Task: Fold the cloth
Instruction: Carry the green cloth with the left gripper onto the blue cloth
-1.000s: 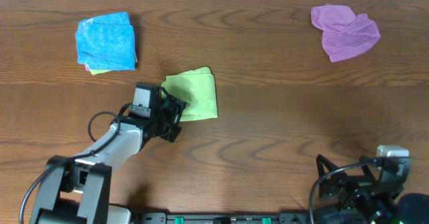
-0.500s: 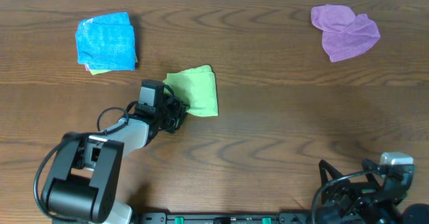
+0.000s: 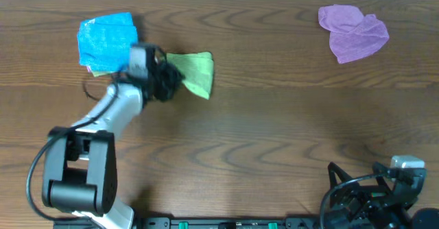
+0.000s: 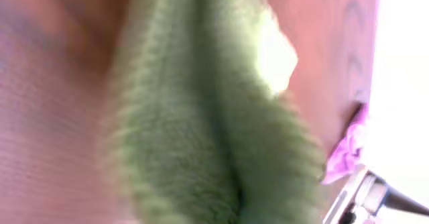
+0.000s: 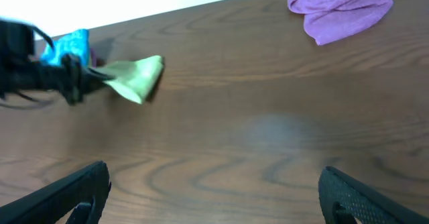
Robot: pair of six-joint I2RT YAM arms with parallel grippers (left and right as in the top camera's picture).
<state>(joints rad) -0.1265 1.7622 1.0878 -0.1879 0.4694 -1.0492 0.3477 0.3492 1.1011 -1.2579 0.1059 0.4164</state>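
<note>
My left gripper will next move outward over the blue cloth (image 3: 106,41) and release the lime-green cloth, since the blue one is to the gripper's left in the overhead view.
The lime-green cloth (image 3: 195,73) is bunched and folded, off the table at its left end, where my left gripper (image 3: 170,78) is shut on it. It hangs just right of the blue cloth. In the left wrist view the cloth (image 4: 201,130) fills the frame in blurred folds and hides the fingers. The right wrist view shows the cloth (image 5: 137,76) far off at the left, trailing from the left arm. My right gripper (image 5: 214,190) stands open and wide with nothing between its fingers, high above the table's front right corner (image 3: 374,191).
A bright blue folded cloth (image 3: 106,40) lies at the back left, with a yellow-green edge showing under it. A crumpled purple cloth (image 3: 353,30) lies at the back right. The brown wooden table (image 3: 274,133) spans the view.
My left gripper closed on the green cloth's left edge and carried it up and back-left toward the blue cloth. The cloth went from lying flat to bunched. The right arm stayed put.
</note>
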